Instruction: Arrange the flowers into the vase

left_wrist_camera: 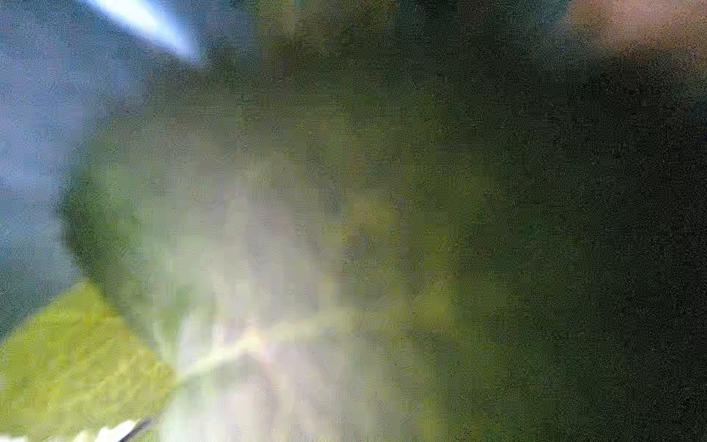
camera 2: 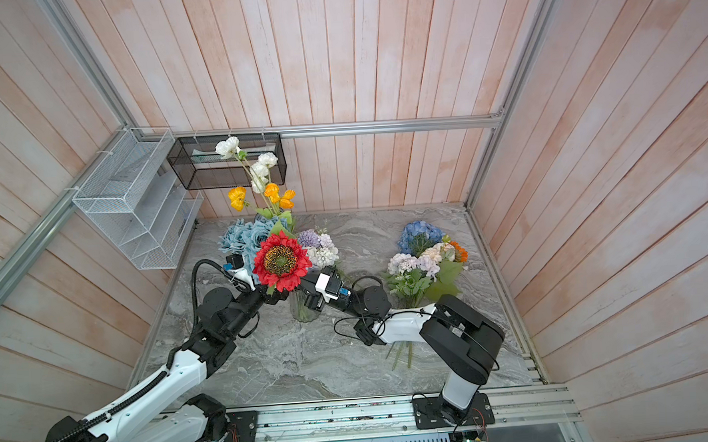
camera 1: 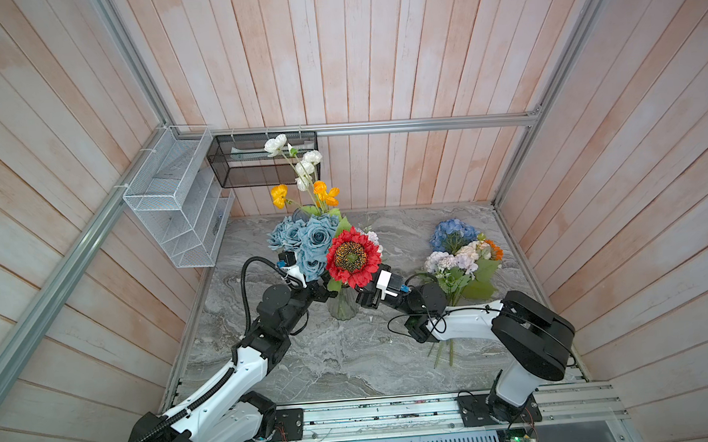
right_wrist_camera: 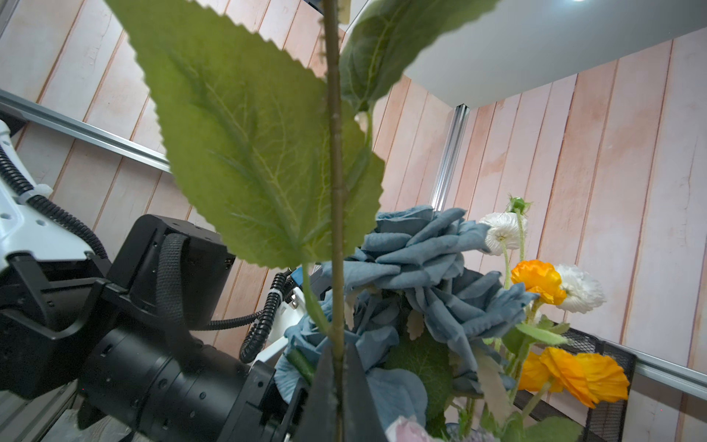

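Note:
My right gripper should lower, lean the sunflower away from the dusty-blue roses it crowds, and release its stem into the vase (camera 1: 343, 305), which stands below the fingertips.
A clear glass vase (camera 1: 343, 305) (camera 2: 303, 310) stands mid-table holding dusty-blue roses (camera 1: 303, 239) (right_wrist_camera: 428, 252), orange and white poppies (camera 1: 300, 179) (right_wrist_camera: 539, 279) and a lilac-white spray (camera 2: 320, 246). My right gripper (right_wrist_camera: 338, 367) (camera 1: 363, 292) is shut on the stem of a red sunflower (camera 1: 352, 258) (camera 2: 280, 262) whose head sits over the vase mouth. My left gripper (camera 1: 326, 292) reaches in under the blooms from the left, fingers spread, nothing visibly held. Leaves blur the left wrist view. More flowers (camera 1: 462, 253) lie at the right.
The lying bunch includes blue hydrangea (camera 1: 452, 231); its stems (camera 1: 442, 354) run under my right arm. A white wire rack (camera 1: 172, 198) and a black mesh basket (camera 1: 258, 169) hang on the back-left walls. Bare marble tabletop (camera 1: 330, 356) lies in front of the vase.

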{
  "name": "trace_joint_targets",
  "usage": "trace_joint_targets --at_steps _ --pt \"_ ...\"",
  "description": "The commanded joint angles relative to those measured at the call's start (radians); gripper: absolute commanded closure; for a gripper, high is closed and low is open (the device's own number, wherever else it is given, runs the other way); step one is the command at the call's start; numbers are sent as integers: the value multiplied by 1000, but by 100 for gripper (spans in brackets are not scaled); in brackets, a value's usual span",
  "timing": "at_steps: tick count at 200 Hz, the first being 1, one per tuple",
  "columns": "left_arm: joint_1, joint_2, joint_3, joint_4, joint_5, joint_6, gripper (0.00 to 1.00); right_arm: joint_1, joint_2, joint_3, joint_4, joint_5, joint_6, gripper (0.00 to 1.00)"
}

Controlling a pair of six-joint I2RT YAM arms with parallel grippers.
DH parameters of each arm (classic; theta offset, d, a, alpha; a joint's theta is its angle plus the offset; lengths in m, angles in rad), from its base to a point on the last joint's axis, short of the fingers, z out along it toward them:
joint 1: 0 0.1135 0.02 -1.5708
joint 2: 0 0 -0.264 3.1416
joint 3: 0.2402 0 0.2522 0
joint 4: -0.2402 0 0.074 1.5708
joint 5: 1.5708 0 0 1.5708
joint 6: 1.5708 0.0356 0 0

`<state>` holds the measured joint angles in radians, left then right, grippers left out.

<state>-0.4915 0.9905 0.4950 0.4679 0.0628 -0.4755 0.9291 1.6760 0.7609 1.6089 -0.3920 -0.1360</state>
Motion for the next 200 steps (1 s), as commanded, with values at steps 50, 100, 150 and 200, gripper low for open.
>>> trace_joint_targets --at_steps 50,100,150,200 --pt "7 -20 -23 6 -21 -11 0 1 -38 5 79 -6 -23 100" --pt "7 -23 -20 -2 -21 -11 0 -2 23 -34 167 14 13 100" --pt "7 -26 -22 -1 -23 -11 0 -1 20 -99 144 36 43 100" --pt "7 -27 -19 0 -20 -11 0 -1 -5 -166 108 67 68 93"
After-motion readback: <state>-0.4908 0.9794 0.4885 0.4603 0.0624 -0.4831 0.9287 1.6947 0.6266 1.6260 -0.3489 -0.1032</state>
